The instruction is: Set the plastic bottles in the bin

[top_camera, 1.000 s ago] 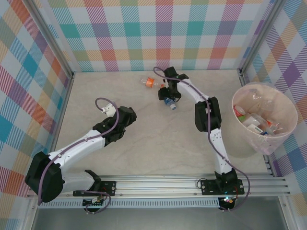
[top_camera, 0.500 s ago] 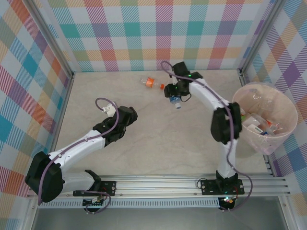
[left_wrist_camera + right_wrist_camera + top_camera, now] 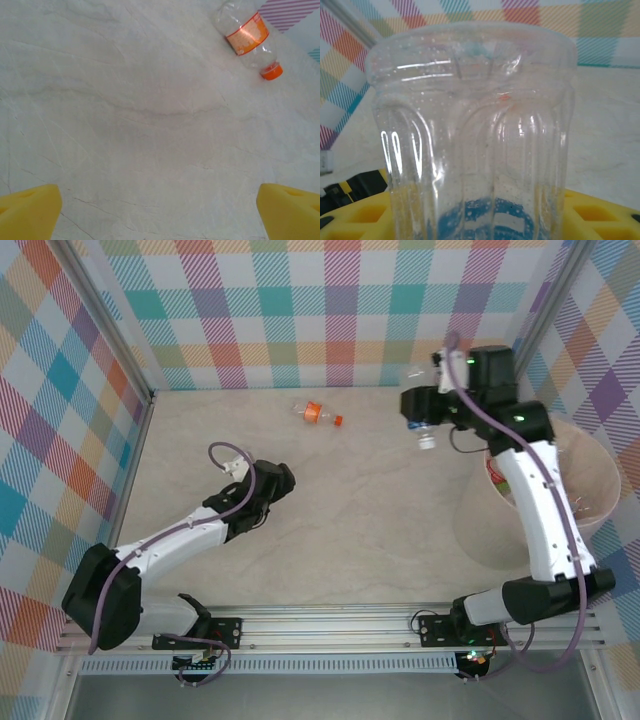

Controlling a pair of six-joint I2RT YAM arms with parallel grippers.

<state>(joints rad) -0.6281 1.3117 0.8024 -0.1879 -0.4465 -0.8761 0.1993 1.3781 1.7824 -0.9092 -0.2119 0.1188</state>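
The right gripper swings sideways over the bin's opening (image 3: 500,478) next and releases the clear plastic bottle (image 3: 424,430), since that opening lies beside the gripper, beneath my forearm.
My right gripper (image 3: 420,418) is shut on a clear plastic bottle (image 3: 424,430) with a blue label and a white cap, held in the air just left of the bin (image 3: 487,530). In the right wrist view that bottle (image 3: 475,145) stands between my yellow fingers (image 3: 600,215). The bin is a wide pale pink bucket at the right, partly hidden by my right arm. A second bottle (image 3: 318,414), with an orange label and orange cap, lies on the table near the back wall. The same bottle (image 3: 248,37) lies far ahead in the left wrist view. My left gripper (image 3: 281,478) is open, low over bare table.
Checked walls close off the back and both sides. A metal rail (image 3: 330,625) runs along the near edge, where both arm bases are bolted. The pale marbled tabletop (image 3: 150,125) lies bare between my left fingertips (image 3: 30,212).
My right arm has lifted the blue-labelled bottle from beside the orange one and swung it right, up to the bin. My left gripper has edged slightly right and stays open.
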